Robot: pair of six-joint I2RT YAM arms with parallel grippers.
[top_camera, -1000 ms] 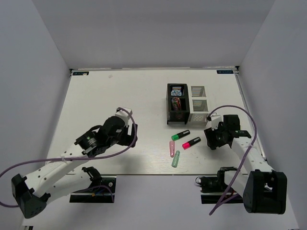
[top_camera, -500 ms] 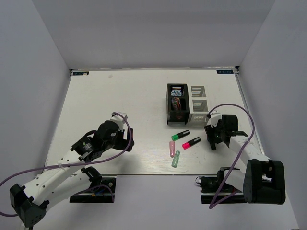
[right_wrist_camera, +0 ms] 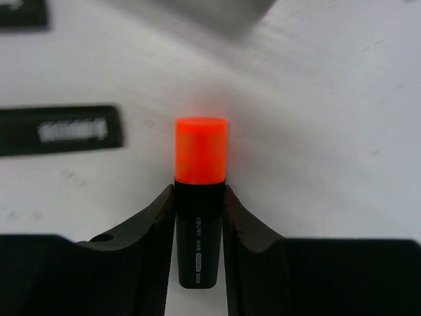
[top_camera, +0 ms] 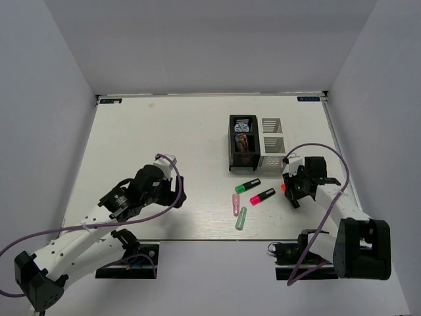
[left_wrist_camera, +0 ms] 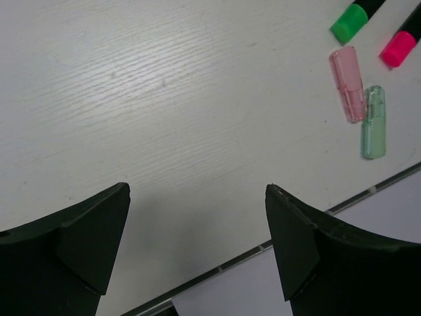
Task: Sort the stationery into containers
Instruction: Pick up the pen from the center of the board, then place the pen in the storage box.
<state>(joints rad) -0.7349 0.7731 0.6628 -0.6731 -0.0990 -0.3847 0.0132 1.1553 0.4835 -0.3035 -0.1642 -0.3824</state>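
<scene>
I will next lift my right gripper and move it outward over the white mesh organizer's far section [top_camera: 271, 125] to release the black highlighter, because that section is empty.
My right gripper [top_camera: 290, 189] is shut on a black highlighter with an orange cap [right_wrist_camera: 200, 148], just right of the loose items and in front of the white mesh organizer [top_camera: 272, 142]. The black slatted organizer [top_camera: 231, 146] holds a round tub with a blue-white printed lid [top_camera: 243, 124] in its far compartment and a clear tub of colorful pieces [top_camera: 243, 141] in its near one. On the table lie a green-capped highlighter [top_camera: 247, 185], a pink-capped highlighter [top_camera: 262, 196], a pale pink capsule [top_camera: 235, 204] and a green capsule [top_camera: 241, 218]. My left gripper [top_camera: 175, 192] is open and empty, well left of them.
The table's near edge [left_wrist_camera: 217, 266] runs just under my left gripper [left_wrist_camera: 197, 191]. The left wrist view shows the pink capsule [left_wrist_camera: 347, 82], the green capsule [left_wrist_camera: 373, 122] and both highlighter caps at its upper right. White walls enclose the table on three sides.
My left arm has drawn back toward the near edge. My right gripper has shifted slightly left and turned, and the orange cap now shows between its fingers.
</scene>
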